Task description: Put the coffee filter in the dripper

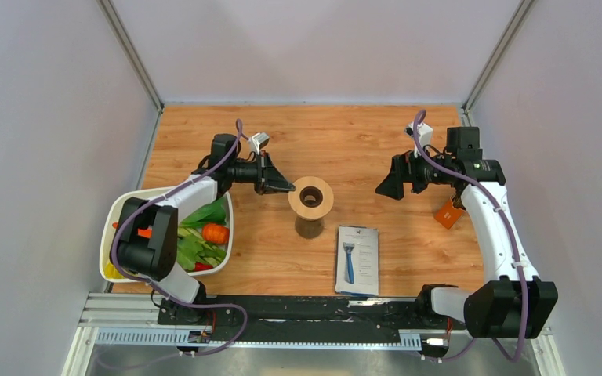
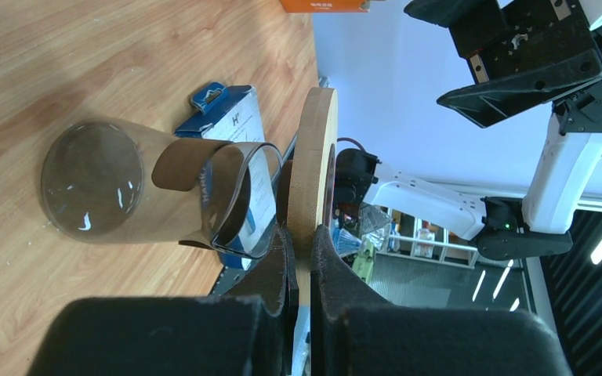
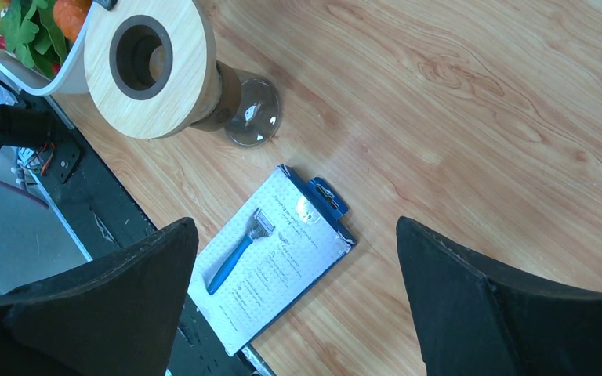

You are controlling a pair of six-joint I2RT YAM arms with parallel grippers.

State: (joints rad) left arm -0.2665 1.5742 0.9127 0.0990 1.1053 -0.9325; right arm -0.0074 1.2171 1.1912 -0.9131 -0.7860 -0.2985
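A gap still shows between collar and vessel, so my left gripper must next lower the collar onto the vessel's opening (image 2: 252, 201) below, then let go of the collar's rim.
The dripper (image 1: 311, 197) stands upright mid-table: a translucent brownish vessel (image 2: 94, 184) with a light wooden ring collar (image 2: 317, 149) and a dark centre hole (image 3: 143, 56). My left gripper (image 1: 285, 186) comes in from the left, and its jaws (image 2: 302, 235) are shut on the collar's rim. My right gripper (image 1: 388, 186) hangs open and empty to the right of the dripper, above the table (image 3: 296, 227). No coffee filter shows in any view.
A carded blue razor pack (image 1: 357, 258) lies in front of the dripper, also in the right wrist view (image 3: 270, 251). A white bowl (image 1: 125, 202) of vegetables sits at the left. An orange packet (image 1: 448, 213) lies by the right arm.
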